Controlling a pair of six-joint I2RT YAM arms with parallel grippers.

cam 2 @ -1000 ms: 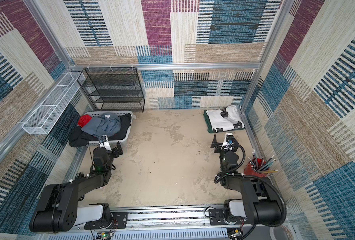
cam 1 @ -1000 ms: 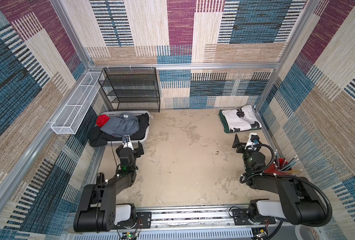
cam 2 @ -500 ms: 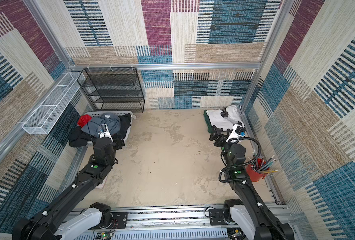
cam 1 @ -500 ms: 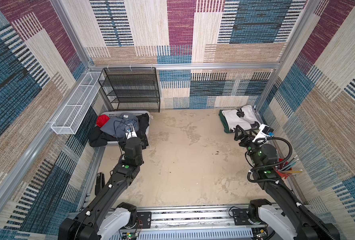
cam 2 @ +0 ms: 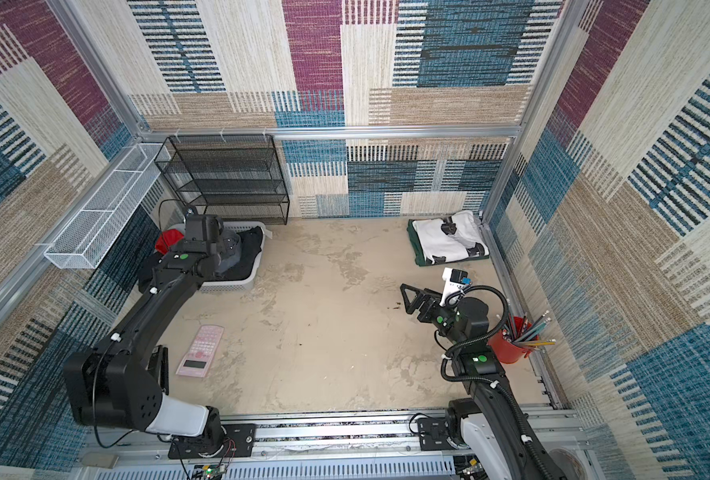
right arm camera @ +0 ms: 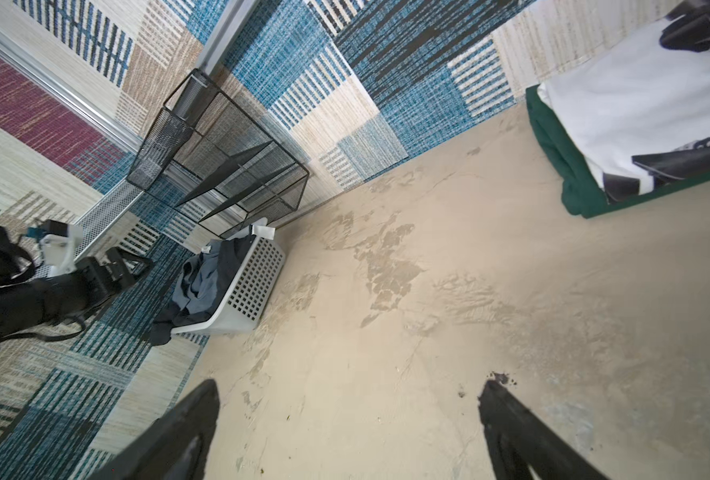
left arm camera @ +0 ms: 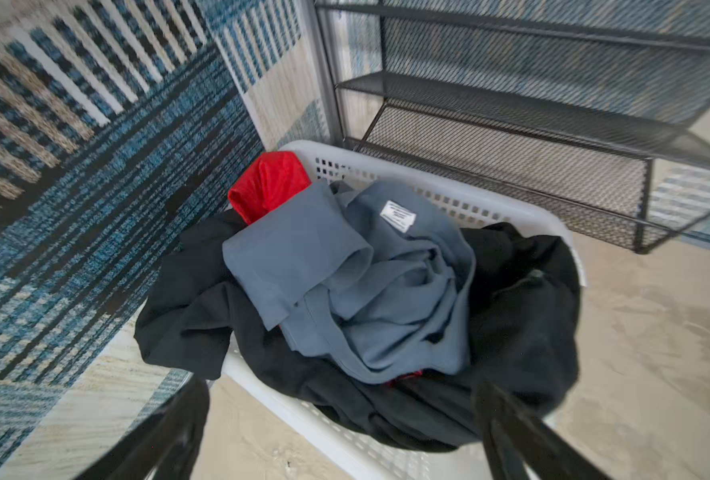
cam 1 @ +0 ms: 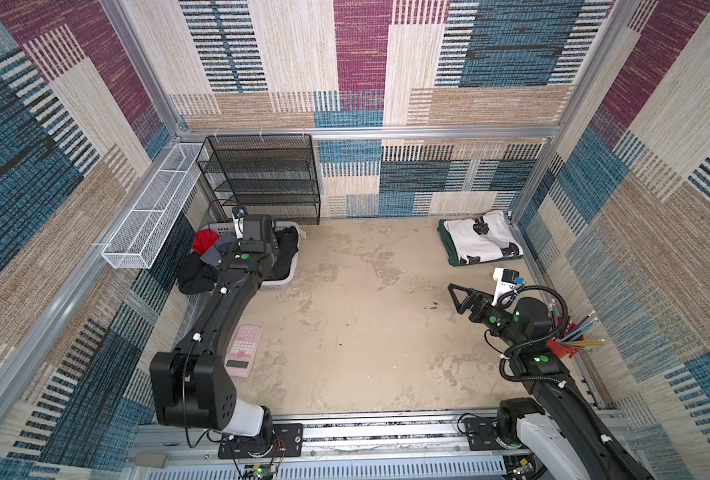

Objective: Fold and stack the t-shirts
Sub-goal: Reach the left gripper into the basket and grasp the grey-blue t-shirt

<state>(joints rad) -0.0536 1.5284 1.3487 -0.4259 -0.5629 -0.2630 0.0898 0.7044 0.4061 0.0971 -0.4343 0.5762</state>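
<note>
The slate-grey t-shirt lies uncovered on top of the basket's pile. So the left gripper moves down onto the near edge of its folded-over flap next and closes.
The slate-grey t-shirt lies crumpled on top of a black garment and a red one in the white basket. My left gripper hangs open just above this pile and holds nothing. In both top views its arm covers most of the basket. At the back right, the white t-shirt with black patches lies folded on the folded dark green t-shirt. My right gripper stands open over bare table, in front of that stack.
A black mesh shelf stands behind the basket, and a white wire tray hangs on the left wall. A pink calculator lies by the left arm. A red cup of pencils stands at the right edge.
Both arms have unfolded from their rest pose at the front. The left gripper has reached out over the basket. The right gripper has gone toward the folded stack, then drawn back a little.
</note>
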